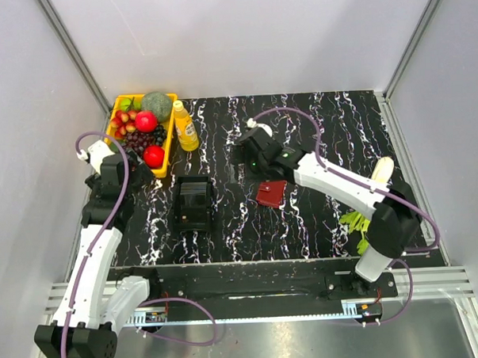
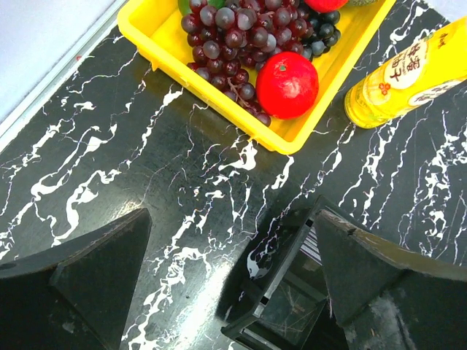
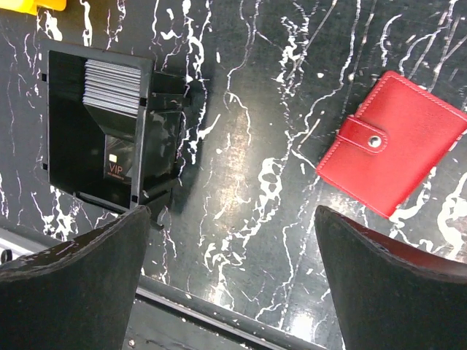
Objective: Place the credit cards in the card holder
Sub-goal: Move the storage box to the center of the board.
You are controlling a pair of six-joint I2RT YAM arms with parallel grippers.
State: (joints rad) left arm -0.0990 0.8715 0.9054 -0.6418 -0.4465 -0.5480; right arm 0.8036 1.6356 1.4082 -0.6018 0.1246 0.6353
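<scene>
The tray's rim facing the wallet (image 1: pixel 211 194) (image 3: pixel 141 125) is below my right gripper and to its left in the top view. I will move my right gripper across and down onto it next.
The card holder (image 1: pixel 271 193) is a red wallet lying flat on the black marble table, closed by its snap tab (image 3: pixel 376 141). The credit cards (image 3: pixel 111 87) stand as a pale grey stack inside a black box tray (image 1: pixel 194 203), with a dark card marked VIP in front of them. My right gripper (image 1: pixel 244 156) hovers open above the table between tray and wallet, touching neither; in its wrist view the gripper (image 3: pixel 232 211) has only bare table between its fingers. My left gripper (image 1: pixel 137 172) is open left of the tray, holding nothing. In its wrist view the left gripper (image 2: pixel 232 215) shows the tray corner (image 2: pixel 281 292) by its right finger.
A yellow tray (image 1: pixel 118 109) of grapes, red fruit and a green vegetable stands at the back left. A yellow bottle (image 1: pixel 185 126) stands beside it. Greens and a pale object (image 1: pixel 381 171) sit near the right arm. Grey walls enclose the table.
</scene>
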